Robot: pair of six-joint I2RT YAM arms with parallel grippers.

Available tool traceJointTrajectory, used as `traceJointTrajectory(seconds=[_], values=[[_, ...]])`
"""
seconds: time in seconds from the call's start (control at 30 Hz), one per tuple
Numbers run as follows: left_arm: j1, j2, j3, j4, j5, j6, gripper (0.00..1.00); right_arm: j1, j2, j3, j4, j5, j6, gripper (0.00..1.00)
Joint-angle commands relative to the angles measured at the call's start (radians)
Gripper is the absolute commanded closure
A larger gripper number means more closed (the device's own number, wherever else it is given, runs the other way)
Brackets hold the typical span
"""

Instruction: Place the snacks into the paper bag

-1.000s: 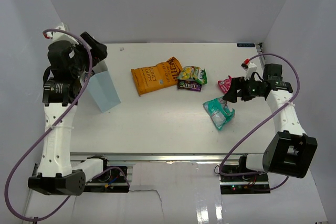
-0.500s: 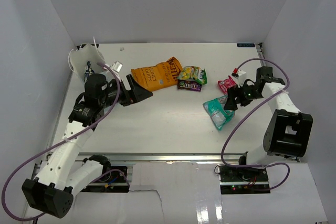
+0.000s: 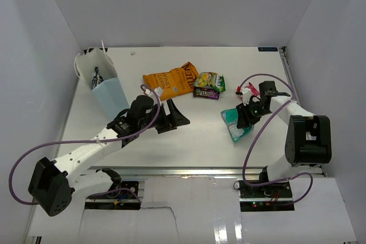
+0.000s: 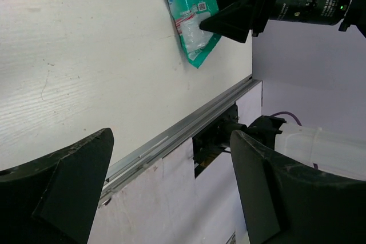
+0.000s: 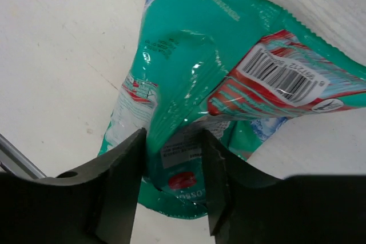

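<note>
I should next move my left gripper toward my right gripper, onto the free side of the teal bag (image 3: pixel 231 123) (image 4: pixel 183 13).
The teal bag (image 3: pixel 233 125) lies at the right of the table. My right gripper (image 3: pixel 242 118) is down on it, and in the right wrist view both fingers (image 5: pixel 122 171) press a bunched fold of the teal bag (image 5: pixel 194 78) between them. My left gripper (image 3: pixel 176 119) hangs wide open over the table's middle, holding nothing; its wrist view shows the left gripper (image 4: pixel 171 190) above the table's near edge, with the teal bag (image 4: pixel 191 10) beyond. The light-blue paper bag (image 3: pixel 110 92) stands upright at the back left, a dark packet (image 3: pixel 97 75) showing in its mouth.
The orange bag (image 3: pixel 168 82) lies at the back centre. Right of it are a yellow-green packet (image 3: pixel 210 79) and a dark purple packet (image 3: pixel 206 92). A pink packet (image 3: pixel 246 90) sits just behind my right gripper. A metal rail (image 4: pixel 171 138) runs along the near edge.
My left arm has swung from the paper bag at the back left out over the table's middle. My right gripper has come down and closed on the teal bag.
</note>
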Motion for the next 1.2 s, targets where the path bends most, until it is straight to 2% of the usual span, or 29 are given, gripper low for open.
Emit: traceJointTrajectory(seconds=[0.0,0.07,0.27,0.37,0.5,0.67,0.9,0.97,1.0,1.1,1.13,1.17], values=[[-0.055,0.037,-0.009,0.096,-0.082,-0.077,0.08,0.007,-0.001,-0.025,0.06,0.028,0.035,0.55],[-0.086,0.058,-0.01,0.116,-0.121,-0.104,0.09,0.007,-0.021,-0.037,0.059,0.014,0.031,0.68],[-0.146,0.144,-0.012,0.214,-0.191,-0.223,0.09,0.004,-0.134,-0.054,0.022,-0.148,0.008,0.91],[-0.157,0.206,0.006,0.28,-0.211,-0.291,0.08,0.003,-0.189,-0.049,-0.026,-0.346,-0.011,0.92],[-0.169,0.308,0.068,0.337,-0.193,-0.335,0.07,0.003,-0.229,-0.036,-0.082,-0.507,-0.017,0.92],[-0.198,0.448,0.196,0.351,-0.172,-0.34,0.07,0.027,-0.26,-0.02,-0.122,-0.602,-0.009,0.92],[-0.223,0.535,0.276,0.359,-0.145,-0.328,0.09,0.059,-0.271,-0.01,-0.142,-0.679,-0.017,0.92],[-0.224,0.542,0.278,0.357,-0.144,-0.332,0.16,0.062,-0.274,-0.006,-0.141,-0.699,-0.015,0.92],[-0.224,0.545,0.276,0.359,-0.142,-0.341,0.28,0.062,-0.274,-0.005,-0.138,-0.701,-0.009,0.92],[-0.224,0.54,0.266,0.359,-0.147,-0.346,0.47,0.062,-0.266,0.001,-0.136,-0.699,-0.006,0.9],[-0.224,0.531,0.261,0.357,-0.152,-0.343,0.58,0.062,-0.263,0.003,-0.136,-0.696,-0.005,0.87],[-0.224,0.526,0.26,0.354,-0.158,-0.34,0.62,0.062,-0.262,0.004,-0.136,-0.695,-0.005,0.86]])
